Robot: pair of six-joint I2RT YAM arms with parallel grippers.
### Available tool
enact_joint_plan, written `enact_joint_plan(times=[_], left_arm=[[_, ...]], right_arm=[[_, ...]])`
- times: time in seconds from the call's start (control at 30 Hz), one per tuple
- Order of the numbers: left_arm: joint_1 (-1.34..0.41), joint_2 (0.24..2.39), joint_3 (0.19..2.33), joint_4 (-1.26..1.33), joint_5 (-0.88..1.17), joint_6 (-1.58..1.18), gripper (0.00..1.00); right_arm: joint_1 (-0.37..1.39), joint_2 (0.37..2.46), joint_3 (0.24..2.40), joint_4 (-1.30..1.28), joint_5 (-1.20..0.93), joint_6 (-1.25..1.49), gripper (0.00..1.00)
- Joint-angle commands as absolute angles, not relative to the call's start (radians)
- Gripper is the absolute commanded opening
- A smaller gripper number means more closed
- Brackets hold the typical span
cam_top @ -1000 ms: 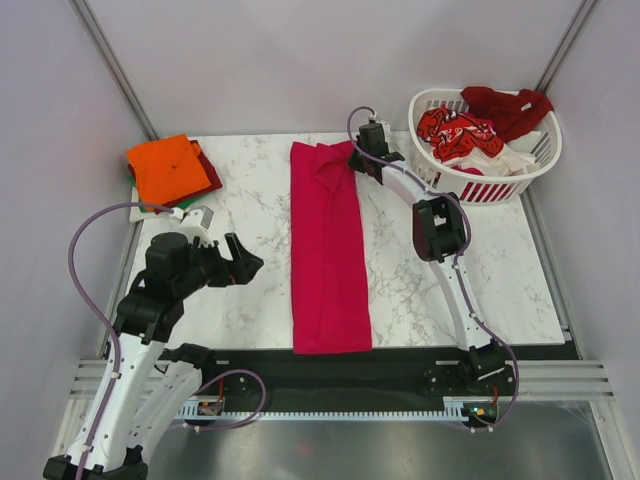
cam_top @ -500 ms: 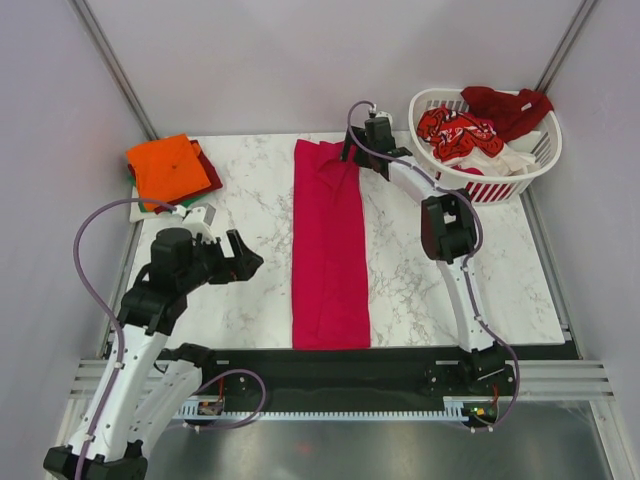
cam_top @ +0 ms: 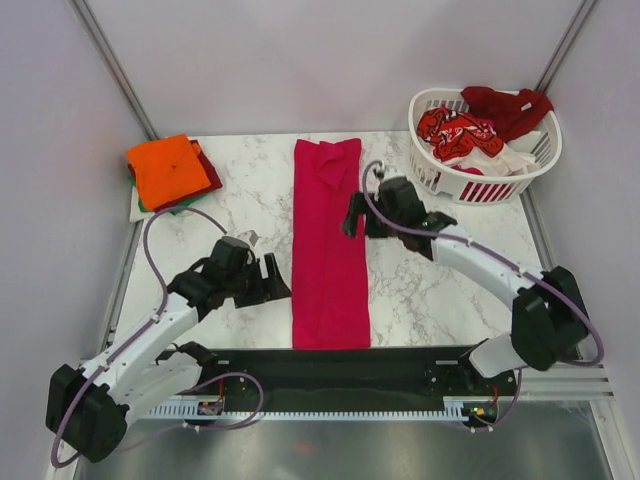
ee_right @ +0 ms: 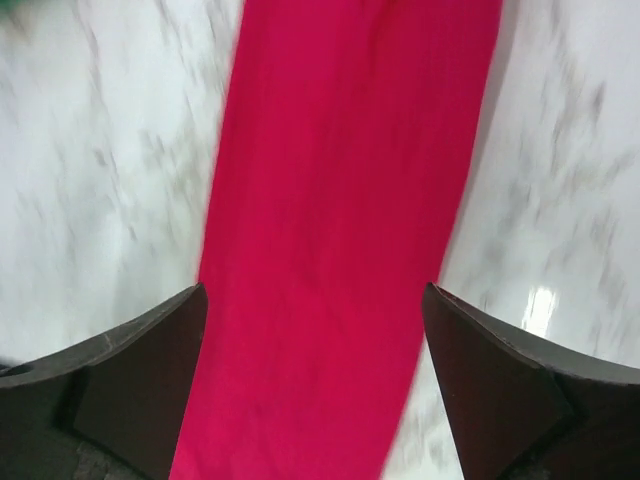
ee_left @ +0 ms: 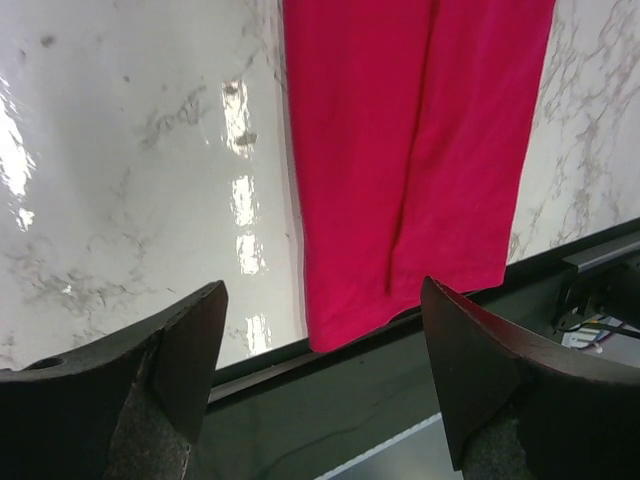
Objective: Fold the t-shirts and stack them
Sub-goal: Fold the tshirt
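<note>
Next, my right gripper moves back along the t-shirt and down onto its near corner on the basket's side (cam_top: 365, 343), as my left gripper hovers beside the other corner.
A plain magenta-red t-shirt (cam_top: 328, 245) lies folded into a long narrow strip down the middle of the marble table. Its near end (ee_left: 400, 150) reaches the table's front edge. My left gripper (cam_top: 275, 281) hovers just left of that near end, open (ee_left: 325, 350) and holding nothing. Over the strip's upper half, at its right edge, my right gripper (cam_top: 352, 216) is open and empty, and the cloth (ee_right: 340, 200) shows between its fingers (ee_right: 150, 370). Folded t-shirts are stacked at the back left, orange (cam_top: 168, 170) on top, dark red (cam_top: 209, 173) and green beneath.
A white slatted basket (cam_top: 487, 186) stands at the back right with a red-patterned t-shirt (cam_top: 455, 132), a dark red one (cam_top: 506, 104) and white cloth in it. A black strip (ee_left: 330, 400) runs along the table's front edge, and grey walls enclose the table.
My right gripper let go of the shirt's far end, opened, and drew back toward the strip's middle. The left arm swung right and forward to the shirt's near end.
</note>
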State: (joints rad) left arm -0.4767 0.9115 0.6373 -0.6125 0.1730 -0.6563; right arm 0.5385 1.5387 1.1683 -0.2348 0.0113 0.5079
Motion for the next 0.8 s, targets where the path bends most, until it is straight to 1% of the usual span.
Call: enact_joint_plan(times=[0.0,0.03,0.07,0.13,0.17,0.23,0.27,0.3,0.4,0.57,0.73,0.77], left_arm=[[-0.547,0.891,0.586,-0.525,0.124,-0.81,0.84],[-0.575,0.888,0.56,-0.517,0.12,-0.821,0.82],[-0.59,0.89,0.548,-0.511,0.114,-0.831,0.82],[-0.621,0.905,0.525,-0.499,0.098,-0.857,0.81],[-0.655,0.911,0.508,-0.492,0.092,-0.864,0.8],[-0.687,0.92,0.494,-0.489,0.068,-0.89,0.79],[-0.71,0.92,0.477,-0.485,0.06,-0.897,0.79],[-0.719,0.917,0.468,-0.482,0.049,-0.914,0.79],[-0.739,0.908,0.434,-0.453,0.049,-0.942,0.76],[-0.785,0.926,0.402,-0.414,0.048,-0.976,0.73],[-0.824,0.931,0.37,-0.403,0.022,-1.02,0.7],[-0.825,0.927,0.364,-0.402,0.02,-1.031,0.69]], right_arm=[[0.581,1.412,0.907,-0.279,-0.06,0.598,0.95],[0.597,1.381,0.858,-0.272,-0.077,0.629,0.95],[0.635,1.35,0.774,-0.268,-0.093,0.643,0.9],[0.675,1.267,0.706,-0.279,-0.115,0.672,0.87],[0.717,1.235,0.642,-0.291,-0.107,0.708,0.83],[0.748,1.143,0.582,-0.31,-0.086,0.748,0.8],[0.774,1.114,0.527,-0.314,-0.081,0.793,0.76],[0.787,1.062,0.503,-0.314,-0.081,0.811,0.74],[0.839,1.005,0.439,-0.308,-0.08,0.885,0.69],[0.946,1.031,0.408,-0.261,-0.049,0.943,0.64],[1.002,1.083,0.403,-0.235,-0.006,0.983,0.6],[1.008,1.094,0.396,-0.232,-0.006,0.988,0.58]])
